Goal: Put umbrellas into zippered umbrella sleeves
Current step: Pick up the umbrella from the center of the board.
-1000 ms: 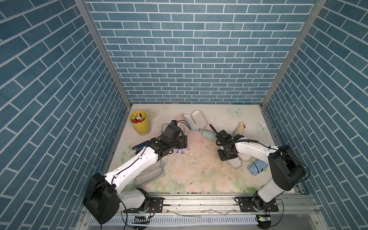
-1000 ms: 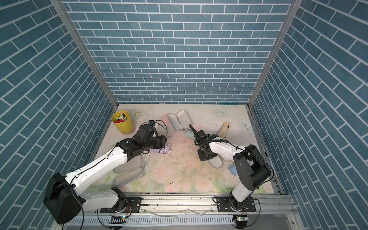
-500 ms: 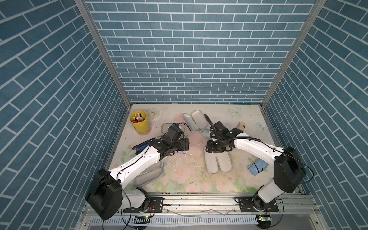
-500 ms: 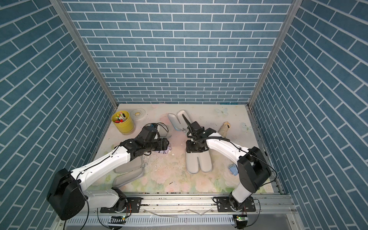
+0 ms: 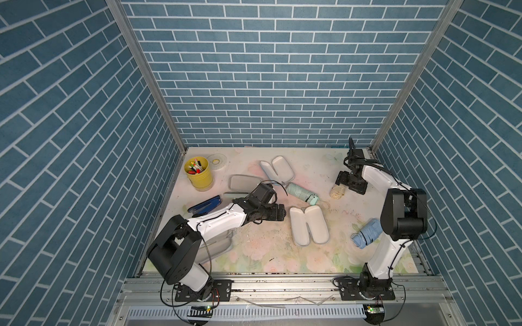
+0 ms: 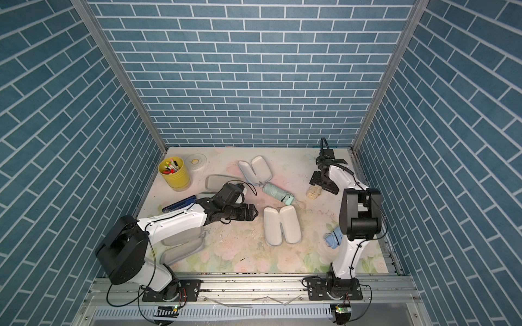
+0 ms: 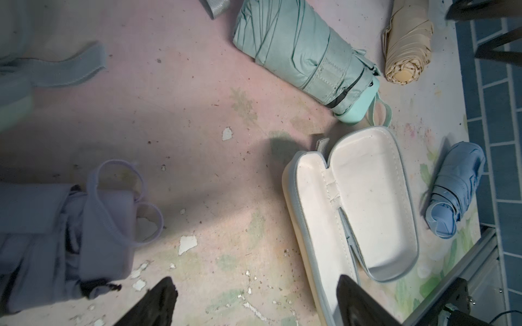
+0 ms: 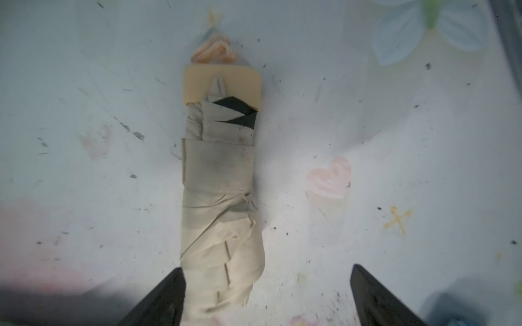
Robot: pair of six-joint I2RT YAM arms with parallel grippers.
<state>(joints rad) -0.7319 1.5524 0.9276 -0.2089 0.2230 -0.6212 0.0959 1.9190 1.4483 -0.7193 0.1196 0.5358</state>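
I will next lower my right gripper toward the mint umbrella and onto the cream-beige umbrella's wrapped body (image 5: 338, 188) (image 8: 220, 231), because that lies below the gripper, nearer one finger.
My left gripper (image 5: 278, 216) (image 7: 257, 285) is open and empty, low over the table between the lilac umbrella (image 7: 65, 234) and the beige sleeve (image 5: 309, 225) (image 7: 364, 203), which lies unzipped and spread flat. My right gripper (image 5: 343, 183) (image 8: 267, 272) is open at the back right. The cream-beige umbrella (image 5: 337, 192) (image 8: 220, 183) lies on the table between its jaws, close to one finger (image 8: 169, 293). The mint umbrella (image 5: 300, 192) (image 7: 305, 53) lies behind the beige sleeve. The light blue umbrella (image 5: 367, 237) (image 7: 454, 192) lies by the right arm's base link.
Another open sleeve (image 5: 278, 168) lies at the back, one more (image 5: 243, 182) to its left, and one (image 5: 214, 248) partly under my left arm. A yellow pen cup (image 5: 197, 173), a tape roll (image 5: 217, 161) and a dark blue stapler (image 5: 204, 205) occupy the left side.
My right gripper let go of the beige sleeve, which now lies open mid-table, and swung to the back right over the cream-beige umbrella, opening wide. My left gripper shifted right, off the lilac umbrella.
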